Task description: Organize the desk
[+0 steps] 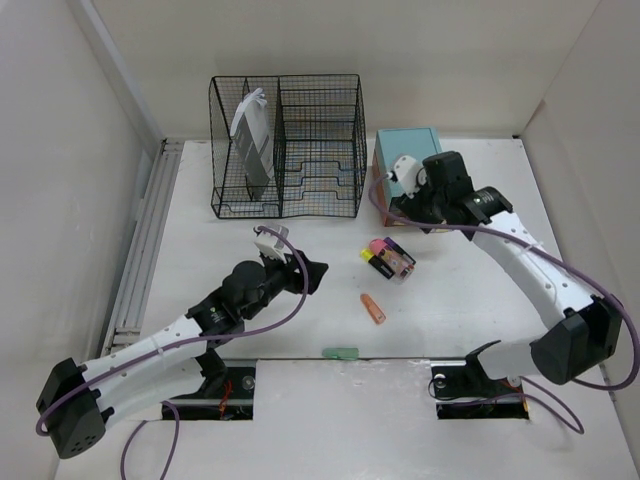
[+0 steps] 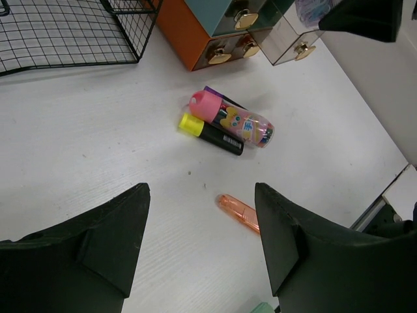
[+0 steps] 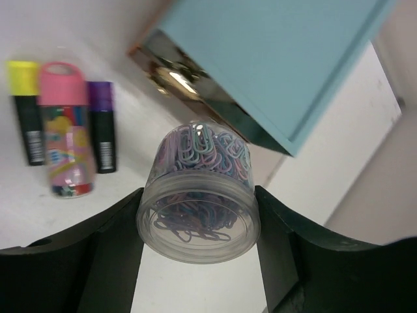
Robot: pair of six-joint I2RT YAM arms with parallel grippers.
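Next, the right gripper moves to the right in the top view, over the drawer box's clear drawer, and lowers the jar inside, since the drawer stands pulled open.
The white desk carries scattered stationery. My right gripper is shut on a clear round jar of coloured paper clips, held above the desk beside the teal-topped drawer box; in the top view this gripper sits at the box's front. My left gripper hovers open over bare desk with nothing between its fingers. An orange translucent cap-like piece lies just ahead of its right finger. Further ahead lie a pink-capped tube and a yellow highlighter, with a purple one beside them.
A black wire rack stands at the back with a grey booklet in its left slot. The drawer box is to its right. A small green eraser lies near the front edge. White walls border the desk.
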